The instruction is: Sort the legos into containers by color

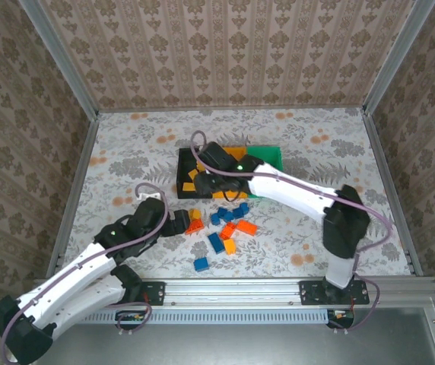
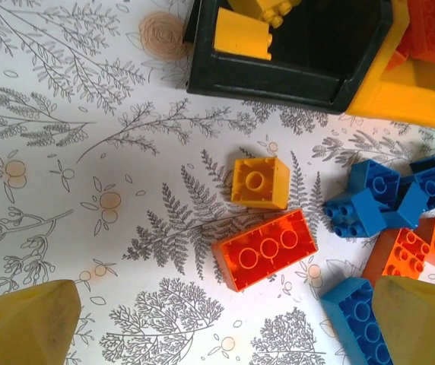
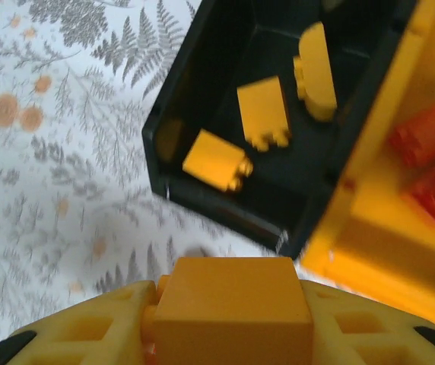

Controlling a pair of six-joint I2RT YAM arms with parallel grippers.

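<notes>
My left gripper lowers toward the red-orange brick (image 1: 194,226) (image 2: 265,249) next, its open fingers going around the brick's short ends, since the brick lies below and just beyond them.
The containers stand joined in a row: a black bin (image 1: 185,176), an orange bin (image 1: 238,154) and a green bin (image 1: 269,158). My right gripper (image 3: 231,300) is shut on a yellow-orange brick (image 3: 233,319), just short of the black bin's (image 3: 225,205) near wall. Three yellow bricks (image 3: 263,112) lie inside that bin. Red bricks (image 3: 430,137) lie in the orange bin (image 3: 377,251). My left gripper (image 2: 225,331) hangs open over the table. A red-orange brick (image 2: 265,249) lies just beyond its fingertips, and a yellow brick (image 2: 260,182) farther on.
Loose legos (image 1: 229,228) in blue, red-orange and yellow lie scattered in front of the bins. A cluster of blue bricks (image 2: 388,198) sits right of the red-orange one. One blue brick (image 1: 201,264) lies alone nearer the table's front rail (image 1: 233,287).
</notes>
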